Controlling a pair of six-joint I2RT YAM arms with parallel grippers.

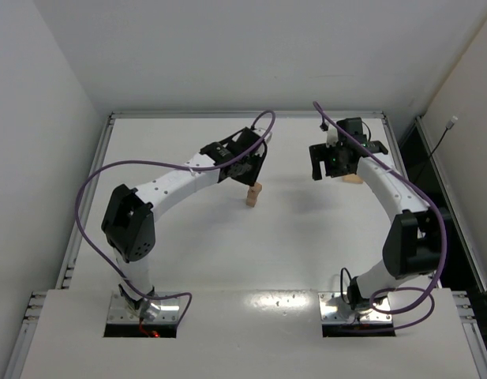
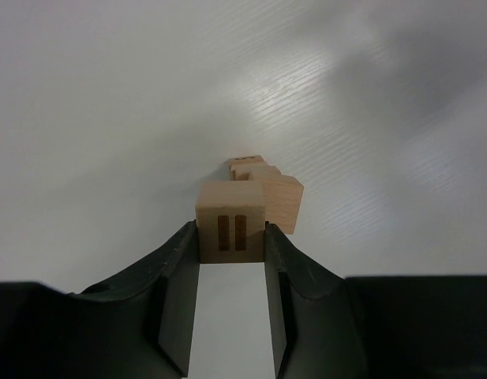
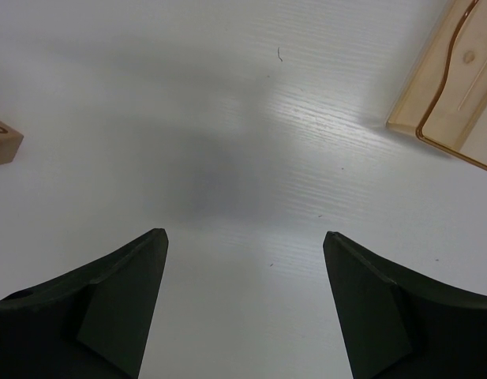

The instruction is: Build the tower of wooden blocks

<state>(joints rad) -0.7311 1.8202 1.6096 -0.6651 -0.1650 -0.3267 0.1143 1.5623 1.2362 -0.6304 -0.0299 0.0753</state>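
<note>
My left gripper has the held block (image 2: 231, 204) off-center from the tower's top cube (image 2: 283, 197), so I need to move it to the right in the wrist view, over that cube, and release.
My left gripper (image 2: 231, 237) is shut on a small tan wood block (image 2: 231, 204) with two dark bars on its near face. Just below it, slightly right, stand more tan cubes (image 2: 281, 202), stacked one on another; whether the held block touches them I cannot tell. In the top view the short tower (image 1: 253, 195) stands mid-table directly under the left gripper (image 1: 248, 178). My right gripper (image 1: 321, 171) hangs open and empty over bare table to the right (image 3: 245, 237). One marked cube (image 3: 1, 143) shows at the left edge of the right wrist view.
An open pale tan bin (image 3: 453, 85) lies beside the right gripper, partly hidden under the right arm in the top view (image 1: 353, 179). The white table (image 1: 188, 253) has raised rails along its left, back and right edges.
</note>
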